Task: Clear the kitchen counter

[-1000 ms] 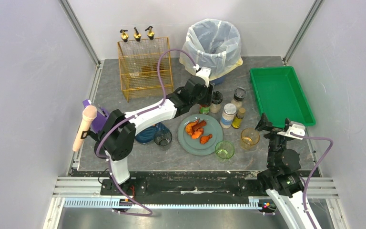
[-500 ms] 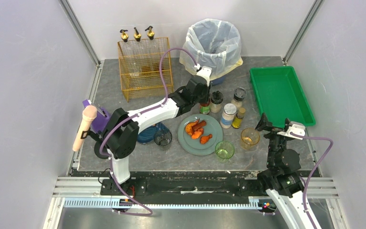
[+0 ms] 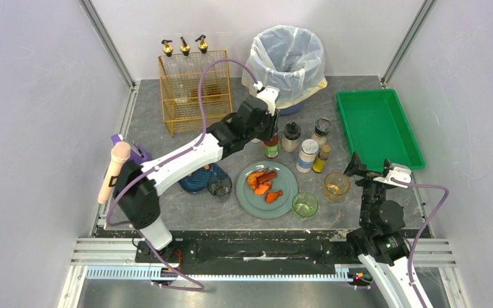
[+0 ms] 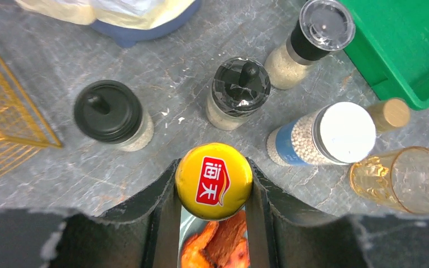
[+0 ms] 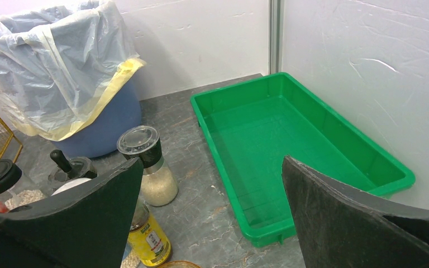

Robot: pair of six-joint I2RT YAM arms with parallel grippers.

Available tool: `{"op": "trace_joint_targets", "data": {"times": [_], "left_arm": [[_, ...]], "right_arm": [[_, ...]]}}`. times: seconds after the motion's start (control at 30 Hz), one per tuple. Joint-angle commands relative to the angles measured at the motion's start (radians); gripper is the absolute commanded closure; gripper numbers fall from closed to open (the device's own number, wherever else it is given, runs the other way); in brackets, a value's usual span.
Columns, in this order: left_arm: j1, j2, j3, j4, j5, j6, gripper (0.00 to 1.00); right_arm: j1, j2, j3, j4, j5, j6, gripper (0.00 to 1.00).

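My left gripper lifts next, crosses outward and left in the top view over the wire rack's empty front shelf [image 3: 181,110], lowers the bottle and releases.
The kitchen counter [image 3: 160,122] is a dark grey veined slab. My left gripper [image 3: 268,133] is shut on a sauce bottle [image 3: 270,148] with a yellow cap [image 4: 214,180]. Both fingers press the cap's sides and the bottle hangs upright, just behind a grey plate [image 3: 287,200] of orange chicken pieces [image 3: 264,183]. My right gripper [image 3: 371,170] stands wide open and empty at the near right, beside an amber glass [image 3: 336,185]. In the right wrist view its fingers [image 5: 111,190] frame the counter [image 5: 201,212] and the green tray [image 5: 290,139].
Spice jars [image 3: 291,136] [image 3: 321,130] [image 3: 307,155] and a small yellow bottle [image 3: 321,158] stand right of the held bottle. A lined bin [image 3: 287,58] and wire rack [image 3: 192,90] are at the back. A green glass [image 3: 305,205], clear glass [image 3: 219,186] and blue bowl [image 3: 196,181] sit near.
The left jaws have closed on the bottle, and the arm has drawn back to the left and risen with it. The plate now sits slightly nearer. The right arm is still.
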State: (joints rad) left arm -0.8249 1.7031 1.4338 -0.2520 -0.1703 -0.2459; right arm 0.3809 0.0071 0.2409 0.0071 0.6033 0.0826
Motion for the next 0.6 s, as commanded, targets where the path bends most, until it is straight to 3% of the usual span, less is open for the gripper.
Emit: {"op": "trace_joint_targets", "data": {"times": [0.0, 0.2, 0.4, 0.57], "left_arm": [[0.004, -0.161, 0.078, -0.011, -0.077, 0.078, 0.98], [0.073, -0.245, 0.099, -0.081, -0.162, 0.139, 0.98], [0.236, -0.294, 0.103, -0.078, -0.254, 0.184, 0.98], [0.386, -0.304, 0.113, -0.003, -0.236, 0.160, 0.98]], "right_arm": [[0.006, -0.167, 0.003, 0.034, 0.013, -0.009, 0.02], [0.006, -0.168, 0.003, 0.034, 0.014, -0.008, 0.02], [0.006, -0.168, 0.000, 0.036, 0.014, -0.009, 0.02], [0.006, -0.167, -0.002, 0.040, 0.018, -0.013, 0.02]]}}
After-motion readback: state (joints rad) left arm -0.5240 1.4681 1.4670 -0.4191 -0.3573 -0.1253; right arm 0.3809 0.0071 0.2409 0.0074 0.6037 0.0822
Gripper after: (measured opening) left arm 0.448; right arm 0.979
